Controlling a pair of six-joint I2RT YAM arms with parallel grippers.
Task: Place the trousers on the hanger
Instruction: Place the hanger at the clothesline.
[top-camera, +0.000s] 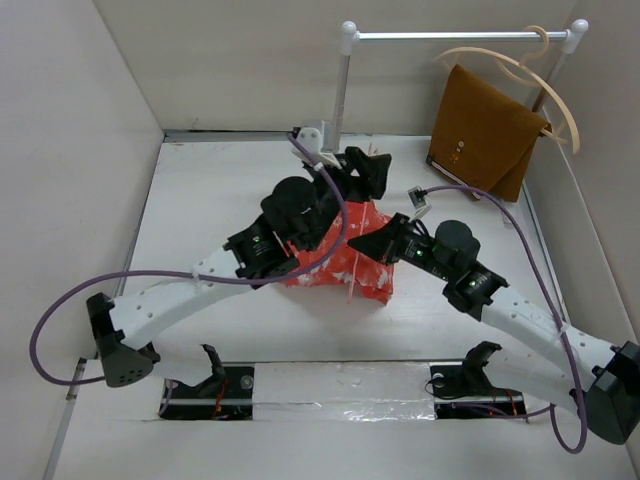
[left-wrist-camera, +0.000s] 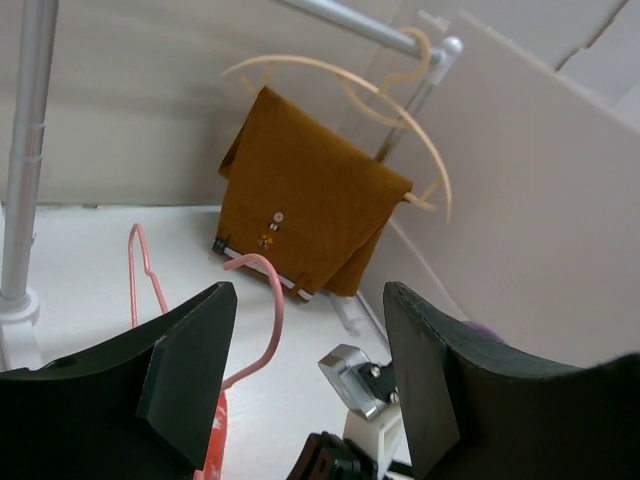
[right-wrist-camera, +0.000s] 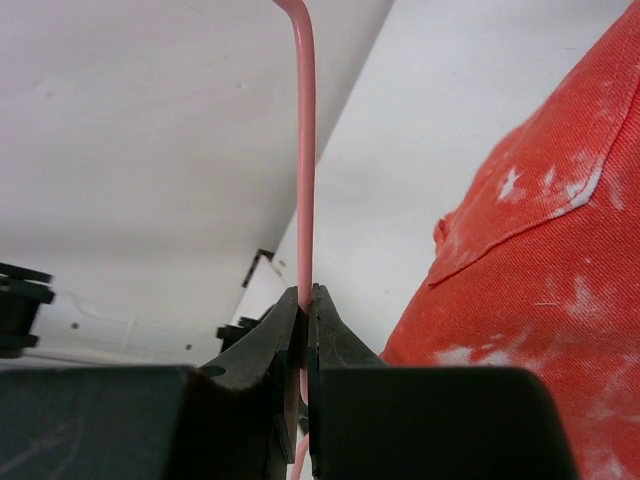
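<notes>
A bare part of the metal bar (top-camera: 446, 37) shows beside the beige hanger, so my right gripper should next move up and outward, hook the pink hanger there and let go.
The orange-red trousers (top-camera: 340, 260) hang from the pink hanger, held up over the middle of the table under both arms, and they fill the right of the right wrist view (right-wrist-camera: 530, 300). My right gripper (top-camera: 375, 243) is shut on a straight run of the thin pink wire hanger (right-wrist-camera: 305, 150) next to the trousers; its jaws (right-wrist-camera: 306, 300) pinch the wire. My left gripper (top-camera: 368, 170) is open and empty just beyond the trousers' far edge. In the left wrist view the hanger's hook (left-wrist-camera: 268, 300) curves up beside the left finger (left-wrist-camera: 190, 360), untouched. In the top view the arms mostly hide the hanger.
A brown folded cloth (top-camera: 485, 130) hangs on a pale beige wooden hanger (top-camera: 520, 65) from a metal rail (top-camera: 455, 36) at the back right. The rail's post (top-camera: 340, 100) stands behind my left gripper. White walls enclose the table on three sides.
</notes>
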